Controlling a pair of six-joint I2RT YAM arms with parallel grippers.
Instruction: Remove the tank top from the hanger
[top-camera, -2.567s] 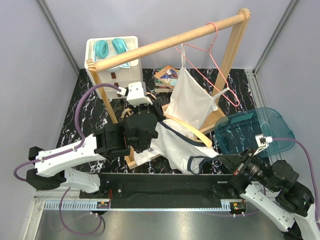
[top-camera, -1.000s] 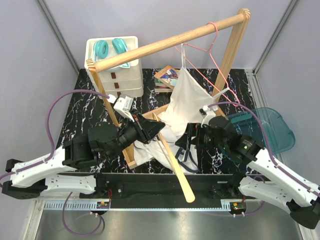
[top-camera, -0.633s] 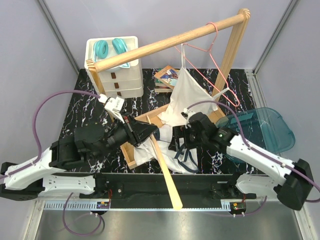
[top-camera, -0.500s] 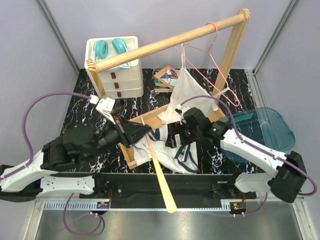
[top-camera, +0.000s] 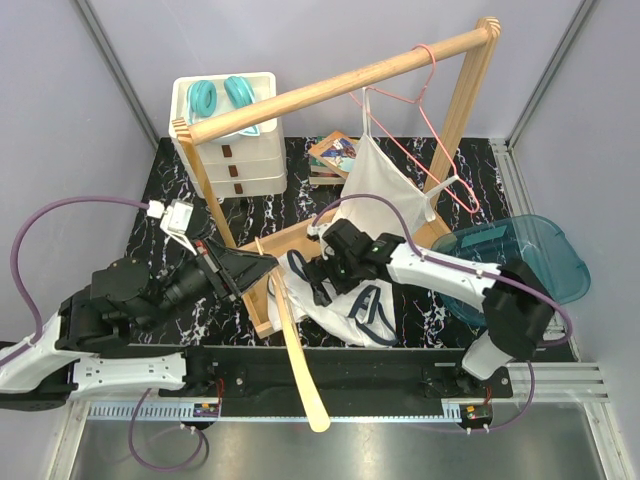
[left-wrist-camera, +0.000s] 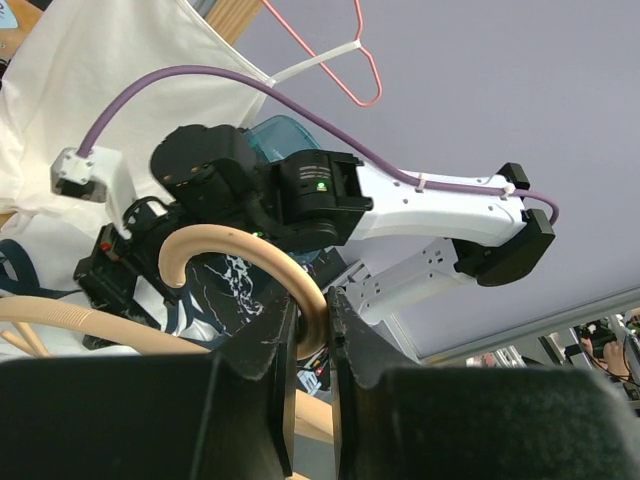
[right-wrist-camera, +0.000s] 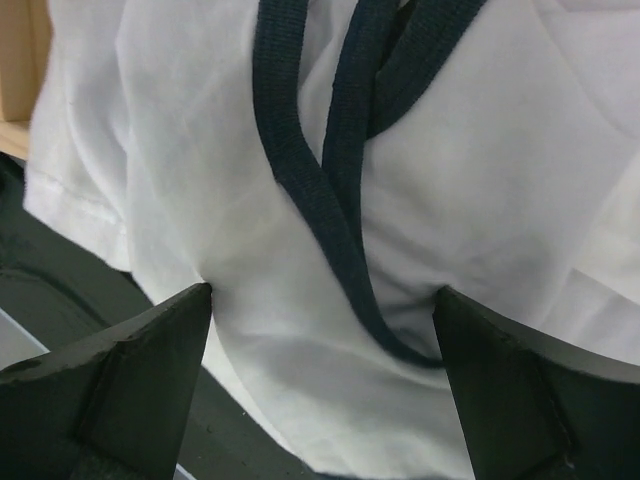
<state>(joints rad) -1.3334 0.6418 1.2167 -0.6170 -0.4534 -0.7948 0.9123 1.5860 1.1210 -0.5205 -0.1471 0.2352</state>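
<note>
The right gripper stays low on the tank top next and brings its fingers together around the navy strap, since that strap lies between its open fingers.
The tank top, white with navy trim, lies crumpled on the dark table near the rack's foot. A wooden hanger slants from it toward the near edge, its lower arm bare. My left gripper is shut on the hanger's curved hook, seen pinched between the jaws. My right gripper is open and pressed down on the tank top, one finger either side of a fold with the navy strap between.
A wooden clothes rack spans the table. A pink wire hanger on it carries another white garment. A white drawer unit stands back left, books behind, a teal bin at the right.
My left arm has drawn back to the left with the hanger, whose free end swung left along the near edge. My right arm has reached left onto the tank top, jaws wide.
</note>
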